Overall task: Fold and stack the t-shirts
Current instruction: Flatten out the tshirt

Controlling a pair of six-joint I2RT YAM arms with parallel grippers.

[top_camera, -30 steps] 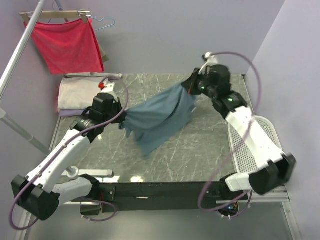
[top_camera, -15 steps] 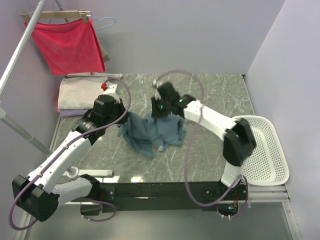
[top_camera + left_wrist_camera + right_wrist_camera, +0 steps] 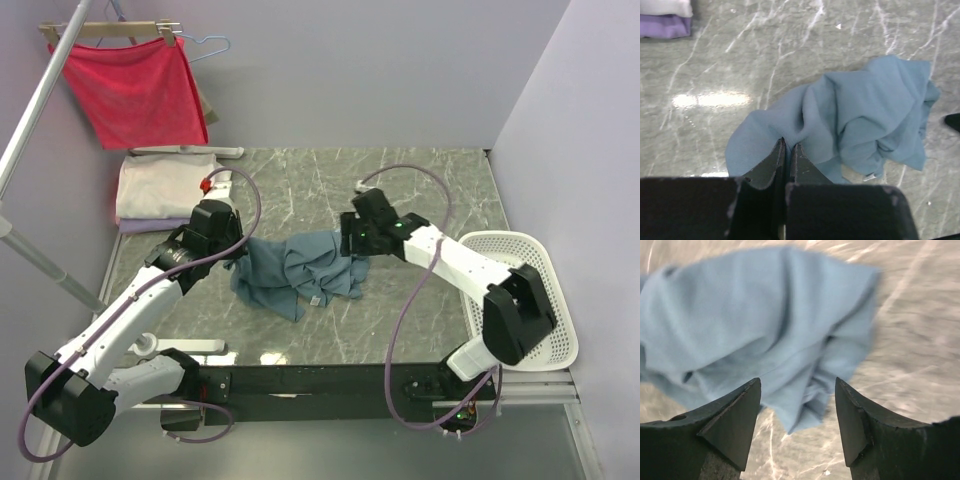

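Note:
I need to lower my right gripper next and draw it back onto the bunched folds at the shirt's loose end [image 3: 357,271] [image 3: 801,397], since they are below it and nearer my base.
A dusty teal-blue t-shirt [image 3: 298,270] lies crumpled on the marble table [image 3: 400,310] between my two arms. My left gripper [image 3: 236,252] is shut on the shirt's left edge; in the left wrist view the cloth [image 3: 860,120] bunches up from between the closed fingers [image 3: 771,165]. My right gripper [image 3: 345,245] stands open just right of the heap, with nothing between its fingers [image 3: 735,415]; the teal cloth [image 3: 755,325] lies just beyond them. A cream-white folded t-shirt [image 3: 163,188] rests on a pale lavender one [image 3: 135,226] at the back left.
A red cloth [image 3: 135,90] hangs on a wooden hanger at the back left, beside a slanted metal pole [image 3: 35,110]. A white perforated basket [image 3: 540,300] sits at the table's right edge. Purple walls close in the back and right.
The right gripper swung left with the stretched shirt, opened and let it go, then drew back a little right. The shirt dropped into a crumpled heap; the left gripper kept its grip.

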